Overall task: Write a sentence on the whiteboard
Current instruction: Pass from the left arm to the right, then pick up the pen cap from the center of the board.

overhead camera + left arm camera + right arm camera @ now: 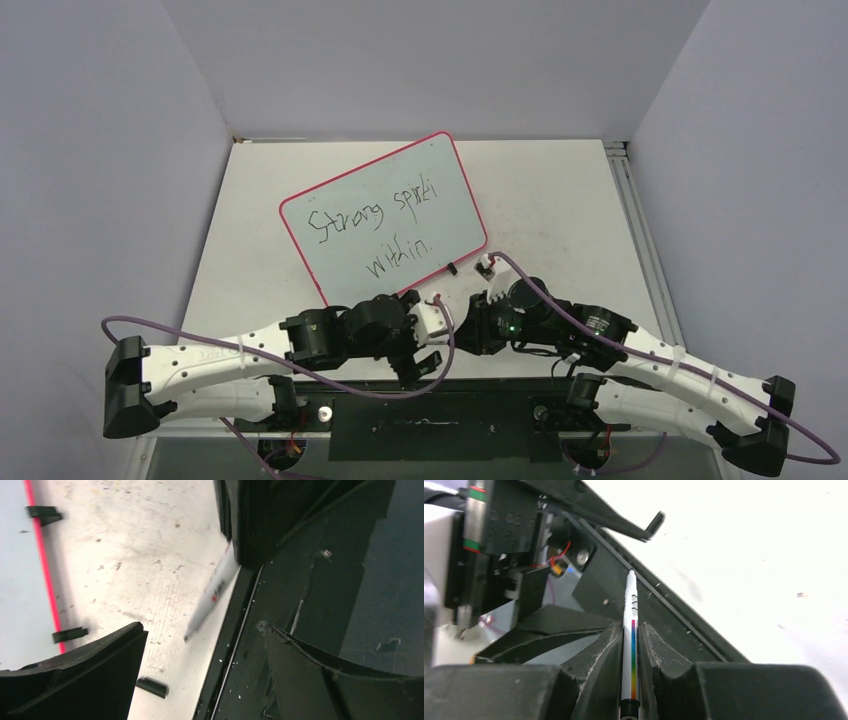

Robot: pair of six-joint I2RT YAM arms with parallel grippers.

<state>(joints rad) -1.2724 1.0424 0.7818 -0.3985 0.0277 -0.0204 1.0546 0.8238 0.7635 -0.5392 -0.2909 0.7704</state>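
Note:
My left gripper should next go left in the top view and down onto the loose black piece, below its fingers there.
The whiteboard (440,185), pale with a pink-red rim, lies tilted at mid-table. The sentence (372,217) "Strong spirit within." stands on it in black script in two lines. My right gripper (472,322) sits just off the board's near corner. In the right wrist view it (630,628) is shut on a white marker (630,645) with a rainbow stripe, tip pointing away. My left gripper (424,350) is open and empty beside it. In the left wrist view its jaws (202,630) stand wide apart around the marker (212,592) tip without touching it. The board's rim (44,570) shows at the left.
The black base rail (300,595) runs along the table's near edge, right by both grippers. Small black feet (69,634) stick out from the board's rim, and a small loose black piece (151,686) lies on the tabletop. Grey walls close in the table on three sides.

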